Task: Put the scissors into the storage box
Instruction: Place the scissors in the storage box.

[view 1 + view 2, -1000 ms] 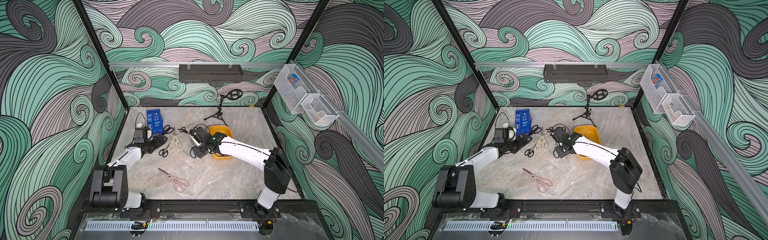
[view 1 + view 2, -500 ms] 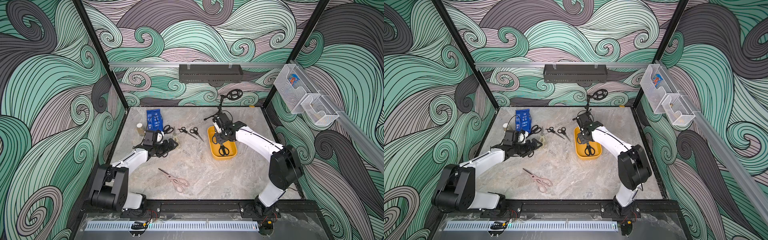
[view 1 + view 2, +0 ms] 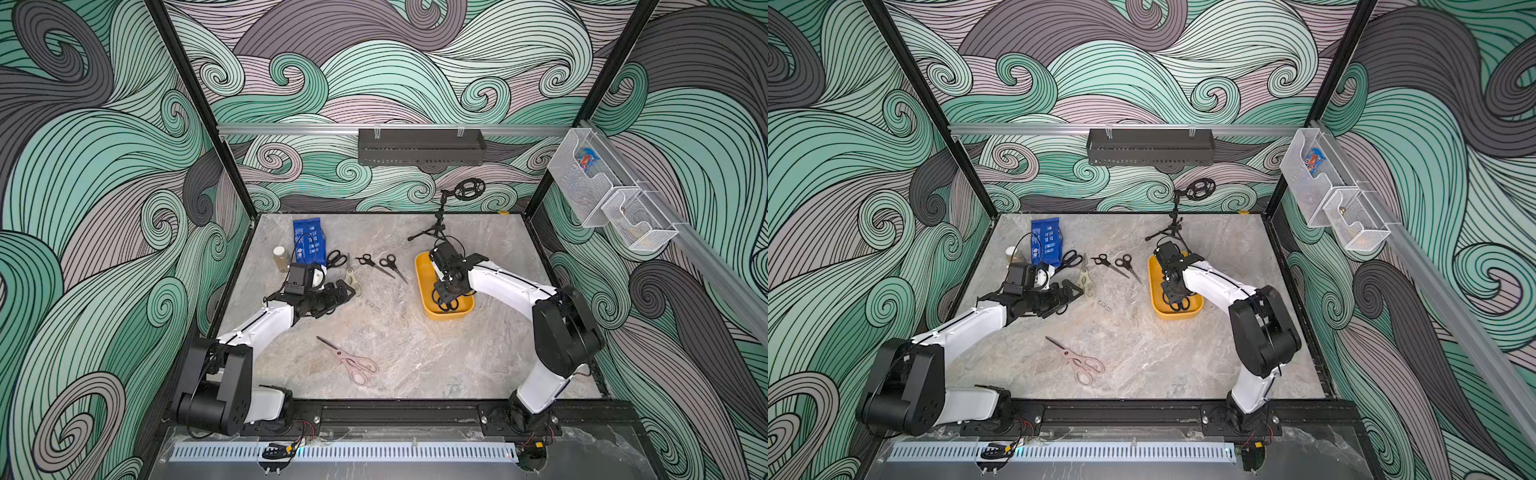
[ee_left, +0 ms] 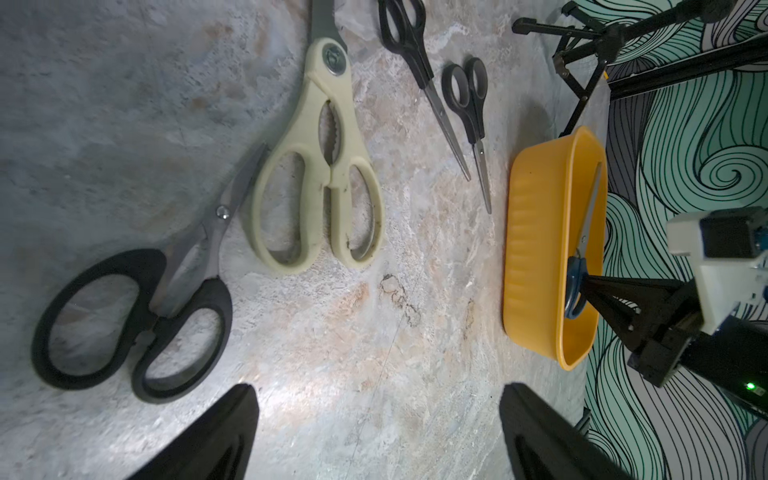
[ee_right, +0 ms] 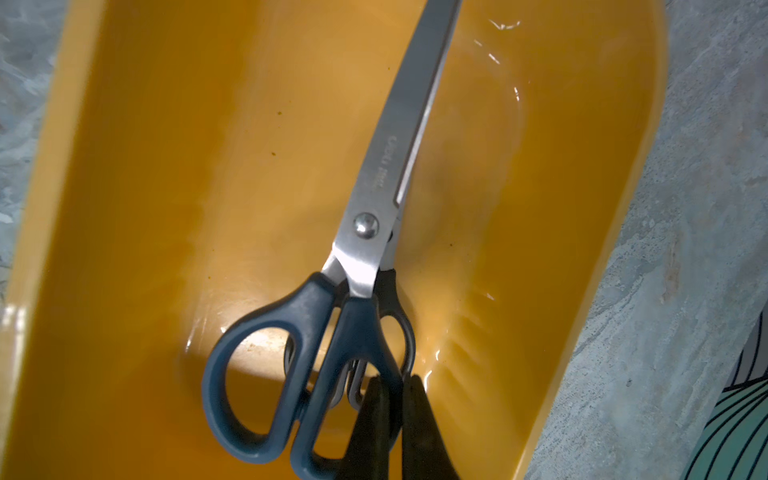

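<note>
I will lower my right gripper deeper into the storage box (image 3: 449, 316) and release the scissors' dark-blue handle loop, just above the box's yellow bottom.
My right gripper (image 5: 392, 399) is shut on a handle loop of the dark-blue-handled scissors (image 5: 361, 257), low inside the mustard-yellow storage box (image 3: 449, 316); a black-handled pair lies under them. My left gripper (image 4: 378, 415) hangs open over bare table, with nothing between its fingers. Just ahead of it lie the cream-handled scissors (image 4: 320, 174) and a black-handled pair (image 4: 137, 316). Two small black pairs (image 3: 374, 265) (image 3: 392, 266) lie left of the box, another black pair (image 3: 336, 258) by the blue bag, and the pink-handled scissors (image 3: 351, 359) lie near the front.
A blue bag (image 3: 309, 243) and a small bottle (image 3: 281, 258) stand at the back left. A black tripod stand (image 3: 436, 228) rises just behind the box. A dark perforated tray (image 3: 419, 145) hangs on the back wall, and white wire baskets (image 3: 602, 195) on the right wall.
My right arm has swung right from mid-table to the box with the scissors and dropped low into it. My left gripper has moved right, up to the cream and black pairs.
</note>
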### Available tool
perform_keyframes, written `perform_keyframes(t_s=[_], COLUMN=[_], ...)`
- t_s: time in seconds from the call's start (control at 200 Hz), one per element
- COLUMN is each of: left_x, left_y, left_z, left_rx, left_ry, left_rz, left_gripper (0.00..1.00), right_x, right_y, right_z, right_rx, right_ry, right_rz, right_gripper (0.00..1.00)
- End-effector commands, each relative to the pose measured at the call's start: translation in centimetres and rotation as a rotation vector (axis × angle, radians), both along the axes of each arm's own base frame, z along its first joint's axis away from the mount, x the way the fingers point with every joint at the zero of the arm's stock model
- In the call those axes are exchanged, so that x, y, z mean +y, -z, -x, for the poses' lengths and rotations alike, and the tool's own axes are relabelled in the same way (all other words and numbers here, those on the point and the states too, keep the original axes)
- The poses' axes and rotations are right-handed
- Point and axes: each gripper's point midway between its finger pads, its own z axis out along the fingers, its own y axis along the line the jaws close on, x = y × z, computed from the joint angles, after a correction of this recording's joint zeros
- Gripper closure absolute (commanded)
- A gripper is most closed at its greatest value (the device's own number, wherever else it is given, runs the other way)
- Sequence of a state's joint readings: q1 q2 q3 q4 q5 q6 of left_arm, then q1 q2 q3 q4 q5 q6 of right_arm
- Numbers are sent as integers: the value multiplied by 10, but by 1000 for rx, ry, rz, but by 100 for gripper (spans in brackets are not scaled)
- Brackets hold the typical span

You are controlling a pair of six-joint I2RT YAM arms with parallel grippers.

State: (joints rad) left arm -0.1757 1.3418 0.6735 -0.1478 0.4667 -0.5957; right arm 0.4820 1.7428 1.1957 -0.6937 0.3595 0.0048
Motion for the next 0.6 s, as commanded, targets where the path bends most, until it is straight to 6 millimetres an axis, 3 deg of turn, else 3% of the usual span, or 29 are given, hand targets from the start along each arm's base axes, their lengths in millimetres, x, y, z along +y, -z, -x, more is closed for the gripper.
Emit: perform_keyframes(t_s=[0.0,0.33,0.45,0.595], left_x=[-1,5,5,6], left_y=[-13,-16,-16,-15], left_z=[-7,-12,-13,-12], left_rx=[-28,-36,-35,-34], left_ry=[-3,-19,-24,-26], left_rz=[-15,-52,-50,-53], left_gripper=[5,5,5,5], right_x=[4,3,1,3], right_y=[14,41,43,33], right_z=[4,16,14,7], right_rx=[24,65,64,28], right_ry=[24,25,29,34], right_rz=[-35,-51,-36,-41], right_gripper=[100,100,91,73])
